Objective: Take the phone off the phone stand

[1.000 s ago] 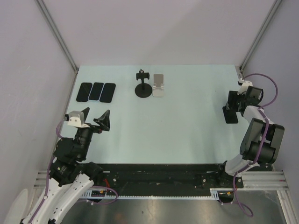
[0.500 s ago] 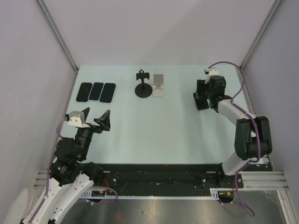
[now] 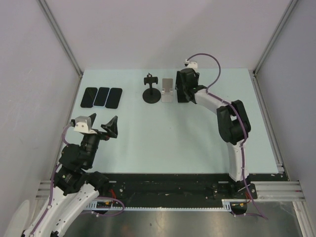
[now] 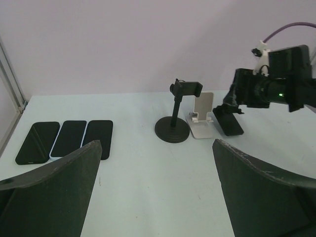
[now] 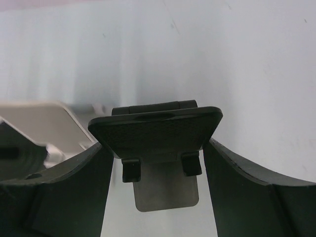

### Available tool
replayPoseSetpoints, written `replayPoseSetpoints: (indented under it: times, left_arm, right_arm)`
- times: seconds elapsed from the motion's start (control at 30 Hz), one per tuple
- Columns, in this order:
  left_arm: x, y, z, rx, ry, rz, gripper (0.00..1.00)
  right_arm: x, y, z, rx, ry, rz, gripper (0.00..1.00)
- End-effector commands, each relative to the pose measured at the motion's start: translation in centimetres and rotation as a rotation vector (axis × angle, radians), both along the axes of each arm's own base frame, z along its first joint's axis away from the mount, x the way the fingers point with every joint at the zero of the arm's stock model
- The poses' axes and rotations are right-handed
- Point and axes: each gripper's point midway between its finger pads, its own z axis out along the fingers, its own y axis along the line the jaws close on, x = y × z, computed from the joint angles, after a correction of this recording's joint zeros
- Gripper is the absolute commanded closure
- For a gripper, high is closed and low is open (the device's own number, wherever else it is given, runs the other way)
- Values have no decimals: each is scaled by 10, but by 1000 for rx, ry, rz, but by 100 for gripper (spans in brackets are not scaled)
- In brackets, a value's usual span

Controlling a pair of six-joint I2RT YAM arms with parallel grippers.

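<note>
My right gripper will lower the black folding phone stand toward the white stand to release it, because there is still a gap.
My right gripper is shut on a small black folding phone stand, gripping its sides at the back of the table. No phone shows on it. The same stand shows in the left wrist view, low at the table, right beside a white stand. A black clamp stand on a round base is left of that, with an empty clamp. Three black phones lie flat side by side at the back left. My left gripper is open and empty, near the front left.
The right arm stretches diagonally from the front right to the back middle. Grey walls and aluminium posts close in the table at the back and sides. The white stand also shows at the left in the right wrist view.
My right gripper has swung the black folding stand from the right side of the table leftwards to right beside the white stand. The left arm has barely moved.
</note>
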Motion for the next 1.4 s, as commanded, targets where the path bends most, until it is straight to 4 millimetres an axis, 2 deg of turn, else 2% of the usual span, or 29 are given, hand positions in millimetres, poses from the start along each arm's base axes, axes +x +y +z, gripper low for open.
replayPoseSetpoints:
  times: [0.0,0.03,0.07,0.17,0.43,0.77,0.93,1.1,1.17,1.3,1.37]
  left_arm:
    - [3,-3,1,18,-12,-2,0]
    - [4,-3,0,20,-8,-2,0]
    - [4,-3,-1,21,-7,-2,0]
    - [5,-4,-1,23,-5,-3,0]
    - [5,-6,-2,25,-3,-11,0]
    - [5,-6,-3,27,-3,-15,0]
    - [5,-7,-3,28,-4,-18,0]
    - [6,-8,-4,33,1,-21,0]
    - [6,-8,-4,34,2,-23,0]
    - [7,-9,-5,36,4,-24,0]
    - [7,-10,-6,39,8,-26,0]
  right_arm:
    - [28,20,33,-32,-87,-135,91]
    - [30,20,17,-58,-60,-152,91]
    - [37,25,30,-31,-87,-160,91]
    - [43,30,23,-6,-74,-193,91]
    - [40,37,7,8,-37,-170,91]
    - [34,31,-18,25,39,-154,87]
    - [37,40,-16,32,27,-78,76]
    - [38,40,-14,22,23,-53,52]
    - [37,39,-11,19,18,-57,48]
    - [36,36,4,22,-18,-66,36]
    - [35,33,8,13,-25,-69,33]
